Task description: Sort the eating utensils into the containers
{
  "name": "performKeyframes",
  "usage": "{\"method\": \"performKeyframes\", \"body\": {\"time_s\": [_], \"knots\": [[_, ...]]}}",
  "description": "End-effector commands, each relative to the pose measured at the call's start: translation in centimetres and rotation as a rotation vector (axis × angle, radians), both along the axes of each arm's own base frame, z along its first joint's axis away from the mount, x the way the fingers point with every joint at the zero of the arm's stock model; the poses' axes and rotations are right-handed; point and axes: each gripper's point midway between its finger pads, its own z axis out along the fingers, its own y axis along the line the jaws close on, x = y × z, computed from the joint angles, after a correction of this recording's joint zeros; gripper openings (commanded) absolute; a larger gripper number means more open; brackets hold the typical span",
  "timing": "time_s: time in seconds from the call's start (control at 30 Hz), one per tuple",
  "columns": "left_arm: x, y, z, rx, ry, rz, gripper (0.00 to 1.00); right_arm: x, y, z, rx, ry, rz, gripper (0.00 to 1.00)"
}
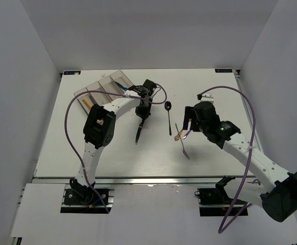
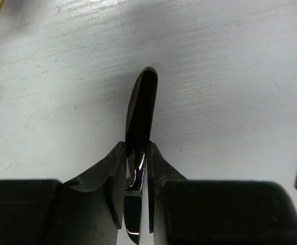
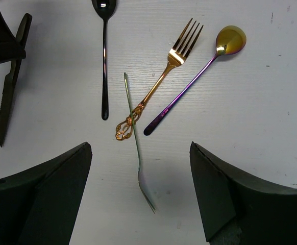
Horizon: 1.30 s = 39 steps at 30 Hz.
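Note:
The black knife should go with the other knife, so next I need to lift it with my left gripper outward over the bin with the blue knife, lower it and let it go.
My left gripper is shut on the black knife, gripping where handle meets blade, low over the table; the blade points toward the near edge. My right gripper is open and empty above a cluster of utensils. Its fingers straddle the silvery fork, which crosses the gold fork. The purple-gold spoon lies beside them, and the black spoon to their left. The black knife also shows in the right wrist view. The containers stand at the back left.
A blue knife lies in the rightmost bin and an orange-brown piece in a bin further left. The black spoon lies between the two grippers. The left arm's purple cable loops above the spoon.

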Motion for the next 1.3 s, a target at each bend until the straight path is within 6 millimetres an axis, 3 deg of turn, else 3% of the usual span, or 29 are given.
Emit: {"method": "performKeyframes", "body": {"time_s": [0.0,0.47,0.63,0.83,1.0,1.27], "knots": [[0.9,-1.2,6.3,-0.107,-0.123,0.008,0.00,0.4,0.0,1.5,0.024,-0.051,0.005,0.82],[0.9,-1.4,8.5,-0.143,-0.164,0.024,0.00,0.4,0.2,1.5,0.024,-0.053,0.011,0.82],[2.5,-1.6,13.0,-0.196,-0.270,0.089,0.00,0.4,0.1,1.4,0.020,-0.053,0.008,0.82],[4.8,-0.9,16.4,-0.224,-0.334,0.191,0.00,0.3,-0.2,1.4,0.013,-0.054,0.001,0.82],[8.1,1.1,19.3,-0.303,-0.399,0.311,0.00,0.3,-0.4,1.6,0.007,-0.059,-0.002,0.82],[13.7,7.9,24.2,-0.404,-0.587,0.521,0.00,0.3,-0.5,1.4,-0.005,-0.056,-0.001,0.82]]}}
